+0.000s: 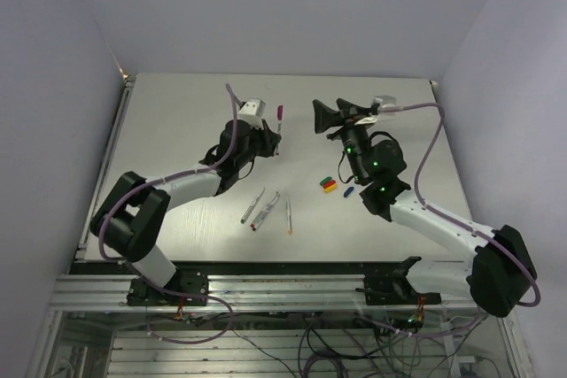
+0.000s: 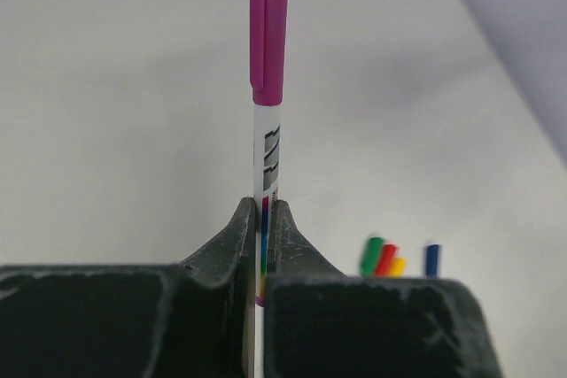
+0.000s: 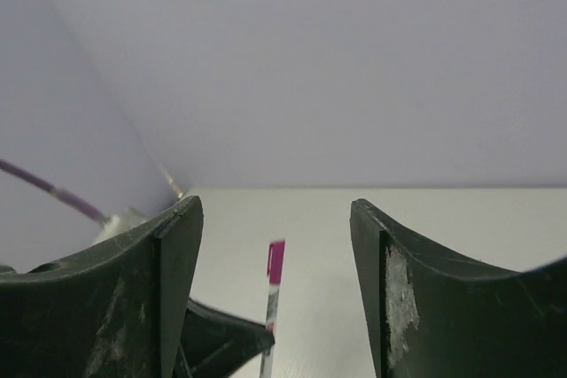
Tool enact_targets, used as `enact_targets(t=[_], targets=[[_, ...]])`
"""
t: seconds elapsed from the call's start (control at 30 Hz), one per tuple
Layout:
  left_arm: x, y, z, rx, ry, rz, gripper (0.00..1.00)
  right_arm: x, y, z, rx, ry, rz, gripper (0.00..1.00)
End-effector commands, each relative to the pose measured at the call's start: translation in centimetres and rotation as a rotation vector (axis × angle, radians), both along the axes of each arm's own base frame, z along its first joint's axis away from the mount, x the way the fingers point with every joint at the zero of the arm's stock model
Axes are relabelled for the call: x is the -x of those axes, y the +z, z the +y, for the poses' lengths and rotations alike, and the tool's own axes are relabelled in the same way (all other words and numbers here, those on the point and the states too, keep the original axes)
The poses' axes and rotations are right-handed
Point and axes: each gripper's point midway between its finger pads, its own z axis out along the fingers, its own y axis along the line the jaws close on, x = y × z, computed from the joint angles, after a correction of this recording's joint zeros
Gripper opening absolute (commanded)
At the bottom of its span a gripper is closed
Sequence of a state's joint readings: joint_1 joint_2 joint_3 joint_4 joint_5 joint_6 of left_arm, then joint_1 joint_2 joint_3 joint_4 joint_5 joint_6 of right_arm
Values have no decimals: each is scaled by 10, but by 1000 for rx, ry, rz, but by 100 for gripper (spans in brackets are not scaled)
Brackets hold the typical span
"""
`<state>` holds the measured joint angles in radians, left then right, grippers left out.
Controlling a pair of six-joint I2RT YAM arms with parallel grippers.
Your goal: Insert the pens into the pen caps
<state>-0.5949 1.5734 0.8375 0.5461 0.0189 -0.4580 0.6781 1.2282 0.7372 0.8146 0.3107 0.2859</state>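
The clear stretch of bare tabletop lies below my left gripper. It will next turn fingers-down, go lower and let go of the white-bodied pen there.
My left gripper (image 1: 275, 136) is shut on a white-barrelled pen (image 2: 267, 161) that stands upright with the magenta cap (image 2: 268, 42) on its top end. In the top view the capped pen (image 1: 280, 116) is held above the far middle of the table. My right gripper (image 1: 319, 118) is open and empty, just right of that pen and apart from it; its wrist view shows the magenta cap (image 3: 275, 263) between the spread fingers. The green (image 1: 324, 181), red (image 1: 328, 185), yellow (image 1: 330, 189) and blue (image 1: 348, 190) caps lie together on the table. Several uncapped pens (image 1: 266, 210) lie near the front.
The grey table (image 1: 177, 130) is bounded by purple walls at the back and sides and a metal rail at the near edge (image 1: 266, 263). The loose caps lie just left of the right arm.
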Motion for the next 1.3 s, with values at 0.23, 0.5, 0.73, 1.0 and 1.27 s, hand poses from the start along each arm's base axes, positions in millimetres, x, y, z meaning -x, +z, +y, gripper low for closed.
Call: enact_targets(t=[0.23,0.5,0.73,1.0,1.27], targets=[[-79,-51,52,-316,243,123,7,-7,-48,-64,71,-335,179,68],[-101,-98,70,-390,306,264,7,-2,-74,-76,79,-379,254,67],[-105,-119,73,-427,311,315,7,2,-86,-79,61,-385,279,61],[-103,-145,81,-456,336,413,7,5,-95,-81,39,-385,296,60],[-97,-165,84,-479,349,491,25,4,-103,-76,49,-365,317,60]])
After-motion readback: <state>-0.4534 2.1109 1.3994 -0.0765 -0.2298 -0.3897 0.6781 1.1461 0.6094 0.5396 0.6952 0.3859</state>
